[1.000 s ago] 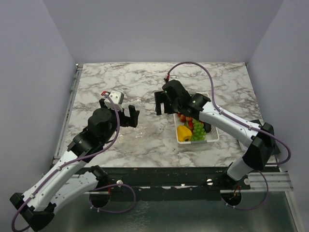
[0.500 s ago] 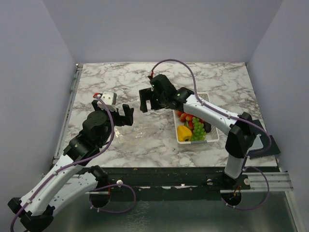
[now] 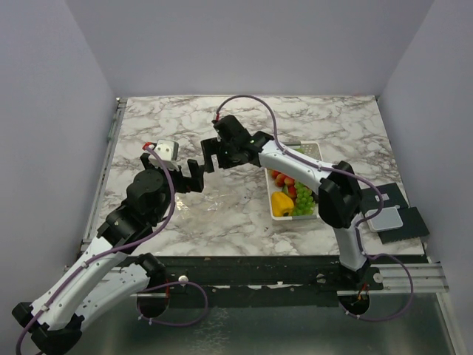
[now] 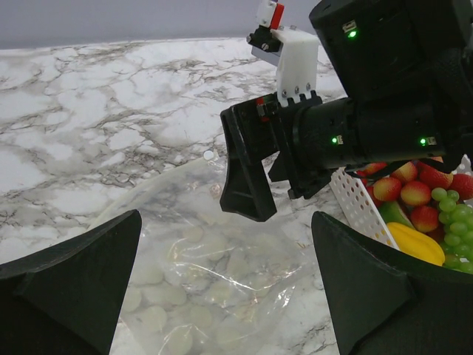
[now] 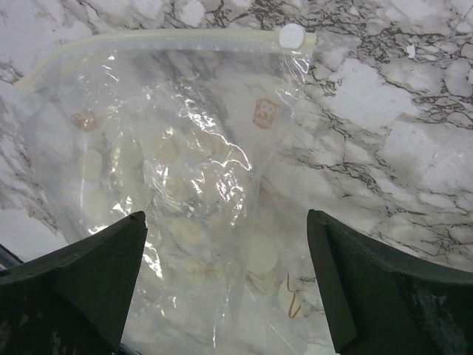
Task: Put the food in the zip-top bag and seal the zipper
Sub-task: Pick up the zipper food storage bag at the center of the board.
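The right gripper moves down onto the bag's side edge below the slider next and closes there, because this edge already runs between its open fingers.
The zip-top bag (image 5: pixel 170 185) lies flat and empty on the marble, clear with white dots. Its zipper (image 5: pixel 162 41) runs along the far edge, with a white slider (image 5: pixel 292 35) at the right end. My right gripper (image 5: pixel 225 288) hovers open directly above the bag, nothing between its fingers. Facing it, my left gripper (image 4: pixel 225 296) is also open over the bag (image 4: pixel 222 274). In the top view the two grippers (image 3: pixel 195 176) (image 3: pixel 214 159) nearly meet left of centre, and the bag barely shows. The food (image 3: pixel 294 194) sits in a white basket: yellow pepper, grapes, small round red-and-yellow fruits.
The white slotted basket (image 3: pixel 299 220) stands right of the grippers; its wall (image 4: pixel 355 207) is close to the bag's right side. Black pads (image 3: pixel 403 222) lie at the table's right edge. The right arm reaches over the basket's far-left corner.
My right arm has swung left from beside the basket to above the bag. The left arm drew slightly left, then held still.
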Robot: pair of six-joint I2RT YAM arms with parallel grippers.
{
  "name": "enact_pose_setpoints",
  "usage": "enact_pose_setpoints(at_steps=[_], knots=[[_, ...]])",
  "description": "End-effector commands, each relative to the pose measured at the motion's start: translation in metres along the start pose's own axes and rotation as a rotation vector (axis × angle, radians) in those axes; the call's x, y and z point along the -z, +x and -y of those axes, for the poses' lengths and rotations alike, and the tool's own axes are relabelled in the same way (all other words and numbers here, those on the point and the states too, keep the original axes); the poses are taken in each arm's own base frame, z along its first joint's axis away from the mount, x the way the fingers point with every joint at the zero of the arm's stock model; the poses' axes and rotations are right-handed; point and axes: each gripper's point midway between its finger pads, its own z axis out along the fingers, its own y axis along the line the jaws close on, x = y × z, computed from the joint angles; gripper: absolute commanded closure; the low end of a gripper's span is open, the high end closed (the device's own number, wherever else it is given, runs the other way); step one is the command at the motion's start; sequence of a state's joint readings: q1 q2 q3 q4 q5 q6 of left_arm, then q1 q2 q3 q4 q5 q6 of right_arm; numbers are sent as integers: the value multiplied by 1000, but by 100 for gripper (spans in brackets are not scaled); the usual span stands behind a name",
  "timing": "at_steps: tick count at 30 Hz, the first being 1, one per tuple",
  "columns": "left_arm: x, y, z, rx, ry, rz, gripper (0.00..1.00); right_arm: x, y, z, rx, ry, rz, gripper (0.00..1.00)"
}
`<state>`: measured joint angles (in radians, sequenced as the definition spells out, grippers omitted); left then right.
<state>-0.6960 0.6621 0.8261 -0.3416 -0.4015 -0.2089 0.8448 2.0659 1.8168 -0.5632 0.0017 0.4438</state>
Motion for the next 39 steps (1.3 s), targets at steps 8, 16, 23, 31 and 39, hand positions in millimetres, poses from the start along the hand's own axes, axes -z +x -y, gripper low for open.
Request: enact_pose_setpoints(at_steps=[8,16,23,31,39], knots=[[1,4,-2,-4,-9,-9,1,-29,25,-1,-9,-23,-98,14],[0,5,-1,-6,-8,-14,1,-36,32,-2,-19,-34,-119,29],[0,4,-1,-6,-7,-11,1,-38,37,-1,-20,-37,-127,50],[1,4,-2,-6,-8,-10,1,-41,45,2,-24,-39,-141,73],[1,4,-2,-7,-13,-10,1,-35,41,1,-18,-49,-114,99]])
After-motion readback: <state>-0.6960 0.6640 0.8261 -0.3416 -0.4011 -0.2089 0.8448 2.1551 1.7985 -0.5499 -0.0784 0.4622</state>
